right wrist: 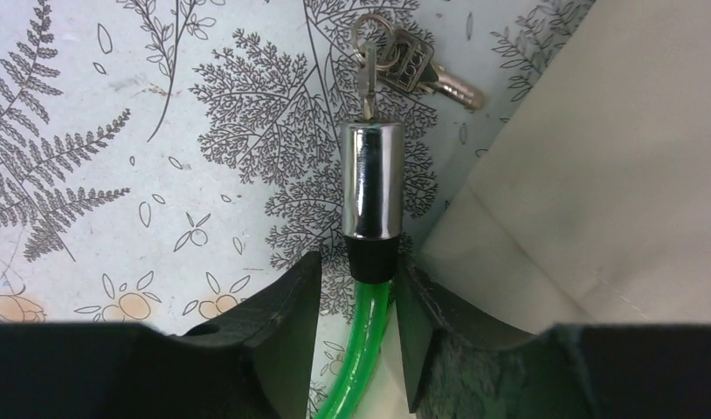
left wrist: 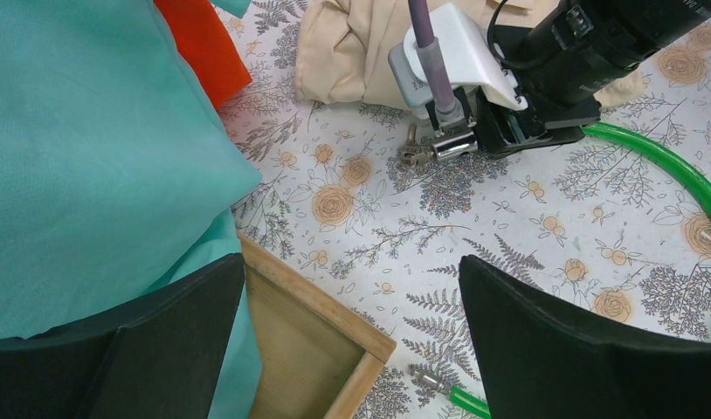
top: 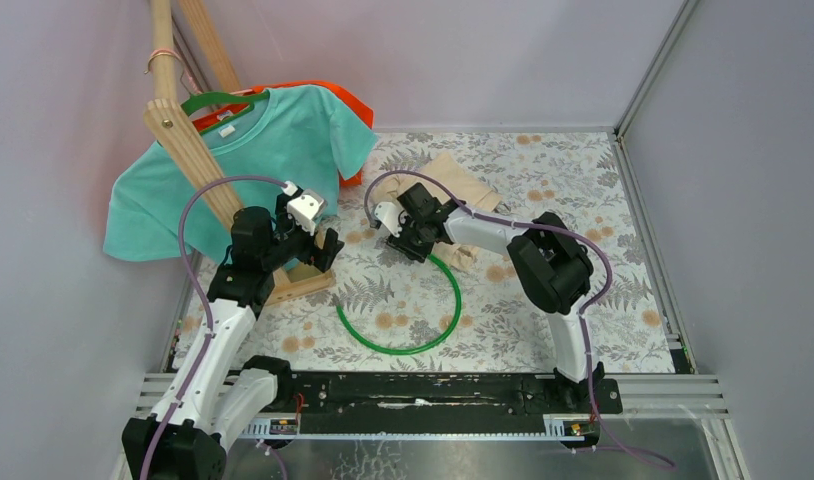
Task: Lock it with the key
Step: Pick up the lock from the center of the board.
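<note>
My left gripper lowers its fingers onto the green cable just behind the pin (top: pixel 341 313) (left wrist: pixel 465 400) next, leaving the metal pin end sticking out past them bare for the body of the lock.
A green cable lock (top: pixel 453 300) lies in a loop on the floral table. Its chrome barrel (right wrist: pixel 374 179) points away from my right wrist camera. A key (right wrist: pixel 367 78) stands in the barrel's end, with spare keys (right wrist: pixel 417 70) on its ring. My right gripper (right wrist: pixel 358 279) straddles the green cable (right wrist: pixel 365 340) just behind the barrel's black collar. The right finger touches the collar and a narrow gap shows at the left finger (right wrist: pixel 273 305). My left gripper (left wrist: pixel 352 305) hangs wide open over the table, holding nothing. The cable's metal pin end (left wrist: pixel 429 379) lies below it.
A wooden stand base (left wrist: pixel 308 340) sits under my left gripper, with a teal shirt (top: pixel 273 140) and orange cloth (left wrist: pixel 199 44) hung on it. Beige cloth (right wrist: pixel 597 175) lies against the right finger. Walls close in the table's sides.
</note>
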